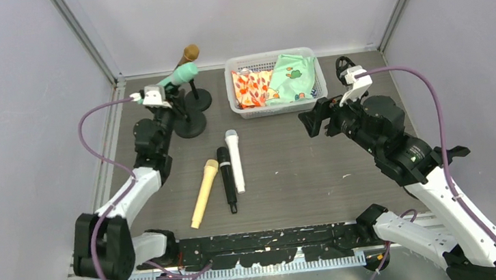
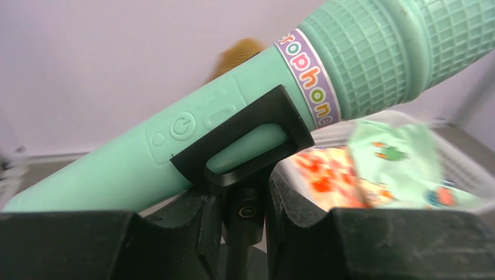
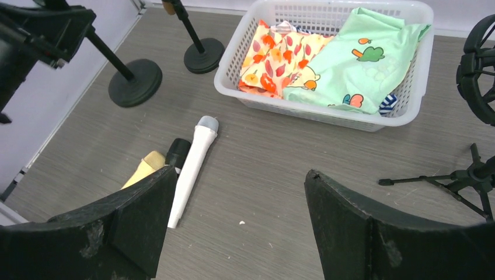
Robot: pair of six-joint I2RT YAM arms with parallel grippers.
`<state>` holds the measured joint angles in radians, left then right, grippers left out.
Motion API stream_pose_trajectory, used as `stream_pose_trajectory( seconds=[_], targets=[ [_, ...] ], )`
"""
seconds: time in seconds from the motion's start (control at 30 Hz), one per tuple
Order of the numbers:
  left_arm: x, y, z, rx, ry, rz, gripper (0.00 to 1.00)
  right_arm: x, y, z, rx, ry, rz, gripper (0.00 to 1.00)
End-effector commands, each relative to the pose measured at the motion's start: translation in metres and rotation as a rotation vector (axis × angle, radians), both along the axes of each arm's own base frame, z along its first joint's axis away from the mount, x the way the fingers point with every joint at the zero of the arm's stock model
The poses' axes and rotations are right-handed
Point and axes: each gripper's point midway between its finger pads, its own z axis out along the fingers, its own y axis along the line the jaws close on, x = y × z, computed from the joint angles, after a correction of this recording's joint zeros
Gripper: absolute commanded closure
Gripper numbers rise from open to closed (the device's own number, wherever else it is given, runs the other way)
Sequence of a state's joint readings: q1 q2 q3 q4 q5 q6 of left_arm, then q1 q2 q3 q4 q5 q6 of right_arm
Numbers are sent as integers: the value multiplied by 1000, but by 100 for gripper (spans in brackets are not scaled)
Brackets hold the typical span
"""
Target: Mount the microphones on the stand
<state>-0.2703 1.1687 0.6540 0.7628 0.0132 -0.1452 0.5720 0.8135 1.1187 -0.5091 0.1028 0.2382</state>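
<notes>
I should move my left gripper down, outward and to the left in the top view, to set the green microphone's stand onto bare table left of the brown microphone's stand, since the held base now crowds that farther stand.
A teal microphone [image 1: 182,73] sits tilted in the black clip [image 2: 245,146] of the nearer round-base stand [image 1: 190,125]; it fills the left wrist view [image 2: 245,99]. My left gripper [image 1: 174,100] is under it, jaws closed against the clip's neck [image 2: 245,198]. A brown microphone [image 1: 189,53] is on the farther round-base stand [image 1: 198,101]. White [image 1: 235,160], black [image 1: 226,180] and yellow [image 1: 204,193] microphones lie on the table. My right gripper [image 1: 313,118] hangs open and empty above the table [image 3: 240,175], right of the white microphone [image 3: 194,157].
A white basket [image 1: 280,111] of coloured cloths stands at the back centre, its rim also in the right wrist view [image 3: 327,115]. A black tripod stand [image 3: 467,175] with a round mount [image 1: 344,65] stands at the back right. Walls enclose the table on three sides.
</notes>
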Motion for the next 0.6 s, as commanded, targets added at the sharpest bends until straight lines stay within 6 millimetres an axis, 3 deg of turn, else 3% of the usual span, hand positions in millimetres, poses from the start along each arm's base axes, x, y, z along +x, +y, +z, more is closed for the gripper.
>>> stream_pose_trajectory(
  seconds=[0.0, 0.1, 0.13, 0.17, 0.23, 0.27, 0.33, 0.57],
  targets=[
    [27, 50, 46, -77, -205, 82, 100, -2, 4, 2, 17, -11, 27, 15],
    [61, 72, 33, -55, -228, 123, 100, -4, 7, -5, 16, 6, 41, 15],
    [66, 77, 39, -55, -263, 127, 100, -4, 7, -7, 16, 12, 41, 15],
    [79, 81, 29, -53, -260, 129, 100, -5, 7, -9, 17, 18, 43, 15],
    [93, 81, 27, -44, -301, 111, 100, -5, 7, -13, 19, 28, 42, 15],
    [100, 94, 25, -38, -311, 133, 100, -6, 7, -15, 19, 34, 42, 15],
    [115, 101, 20, -16, -314, 141, 100, -6, 7, -17, 20, 41, 40, 15],
    [145, 123, -6, 35, -300, 151, 100, -5, 5, -22, -4, 50, 32, 15]
  ],
)
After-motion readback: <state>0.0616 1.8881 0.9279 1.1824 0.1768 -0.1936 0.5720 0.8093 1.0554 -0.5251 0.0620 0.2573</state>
